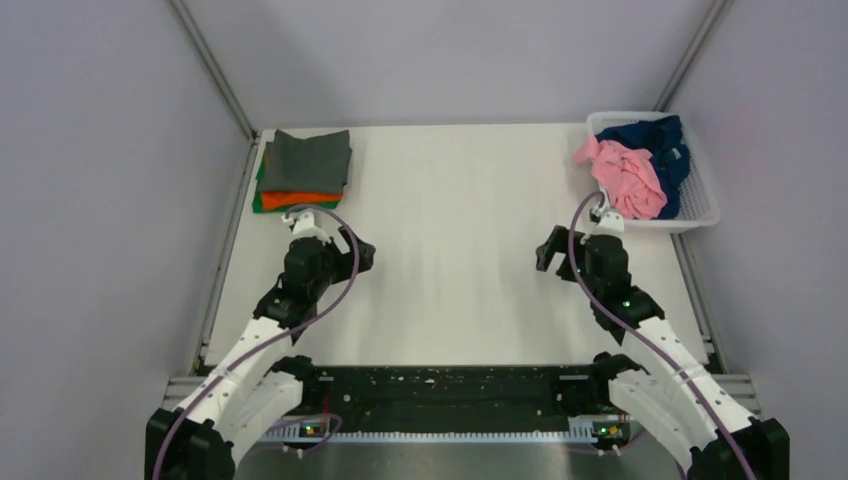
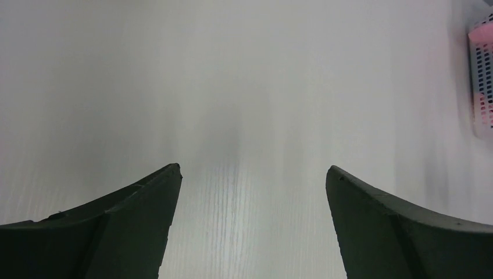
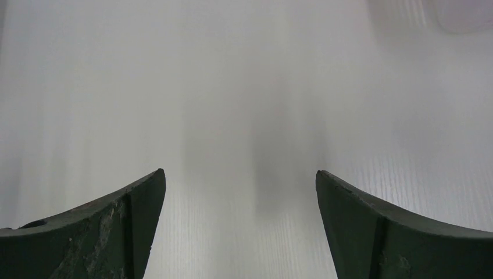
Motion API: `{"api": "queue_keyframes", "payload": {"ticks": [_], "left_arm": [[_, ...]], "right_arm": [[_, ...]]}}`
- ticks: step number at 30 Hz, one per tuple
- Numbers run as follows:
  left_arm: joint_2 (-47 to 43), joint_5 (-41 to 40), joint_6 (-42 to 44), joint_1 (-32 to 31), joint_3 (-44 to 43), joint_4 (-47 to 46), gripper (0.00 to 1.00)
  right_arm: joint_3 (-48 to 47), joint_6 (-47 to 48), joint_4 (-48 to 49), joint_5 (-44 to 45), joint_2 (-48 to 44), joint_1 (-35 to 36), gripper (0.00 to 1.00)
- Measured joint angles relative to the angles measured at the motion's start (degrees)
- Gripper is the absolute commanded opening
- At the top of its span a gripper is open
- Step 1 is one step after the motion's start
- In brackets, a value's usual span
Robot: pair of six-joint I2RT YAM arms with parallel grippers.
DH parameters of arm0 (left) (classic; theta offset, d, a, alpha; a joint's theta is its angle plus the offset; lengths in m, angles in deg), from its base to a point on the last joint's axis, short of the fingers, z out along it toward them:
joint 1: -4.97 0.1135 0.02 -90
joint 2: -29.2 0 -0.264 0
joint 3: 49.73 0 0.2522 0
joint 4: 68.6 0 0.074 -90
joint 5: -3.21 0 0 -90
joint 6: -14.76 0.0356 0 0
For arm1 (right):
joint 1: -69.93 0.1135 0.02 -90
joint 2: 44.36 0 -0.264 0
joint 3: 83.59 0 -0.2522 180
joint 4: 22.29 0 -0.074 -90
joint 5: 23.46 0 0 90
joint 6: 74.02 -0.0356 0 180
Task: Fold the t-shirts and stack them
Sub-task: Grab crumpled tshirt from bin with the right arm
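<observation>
The pink t-shirt beside the basket rim lies over the navy one, so my right gripper will move outward and to the right in the top view, onto the pink one.
In the top view a folded stack sits at the back left: a dark grey t-shirt on an orange one on a green one. A crumpled pink t-shirt and a navy blue t-shirt lie in the white basket at the back right. My left gripper is open and empty just in front of the stack; its wrist view shows bare table and a bit of the basket at the right edge. My right gripper is open and empty left of the basket; its wrist view shows bare table and a bit of the basket in the top right corner.
The white table is bounded by grey walls and metal rails on the left and right. The basket's lattice wall shows blurred at the right edge of the left wrist view. A black bar runs along the near edge.
</observation>
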Motion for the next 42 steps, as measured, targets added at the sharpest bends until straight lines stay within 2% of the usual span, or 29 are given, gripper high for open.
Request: {"api": "queue_keyframes", "payload": {"ticks": [7,10,14,16,21,24,30,32,40,42], "left_arm": [[-2.7,-1.4,-0.3,-0.9,0.0,0.3,0.99],[-2.1,-1.4,-0.4,-0.9,0.0,0.3,0.99],[-0.2,-1.4,-0.4,-1.0,0.0,0.4,0.99],[0.6,-1.4,-0.4,-1.1,0.0,0.5,0.99],[1.9,-1.4,-0.4,-1.2,0.0,0.8,0.99],[2.9,-1.4,-0.4,-1.2,0.0,0.8,0.99],[5.7,-1.4,-0.3,-1.2,0.0,0.8,0.99],[6.2,-1.4,-0.3,-1.3,0.0,0.8,0.99],[6.5,-2.2,-0.3,-1.4,-0.2,0.8,0.99],[6.6,-2.6,-0.3,-1.5,-0.2,0.8,0.99]], "right_arm": [[-0.3,0.5,1.7,-3.5,0.8,0.0,0.99],[-3.9,1.0,1.7,-4.1,5.4,0.0,0.99],[-13.3,1.6,1.0,0.2,13.9,-0.5,0.99],[-19.6,2.0,0.8,1.6,19.1,-3.0,0.99],[-33.4,2.1,0.8,1.3,33.8,-15.2,0.95],[-39.6,2.1,0.0,0.9,42.6,-20.1,0.93],[-50.7,2.5,-1.4,0.7,56.9,-22.1,0.82],[-52.2,1.9,-0.8,0.7,59.5,-22.3,0.77],[-52.5,-1.8,2.0,-1.1,62.7,-26.2,0.75],[-52.5,-2.5,2.9,-1.4,62.9,-26.8,0.71]]}}
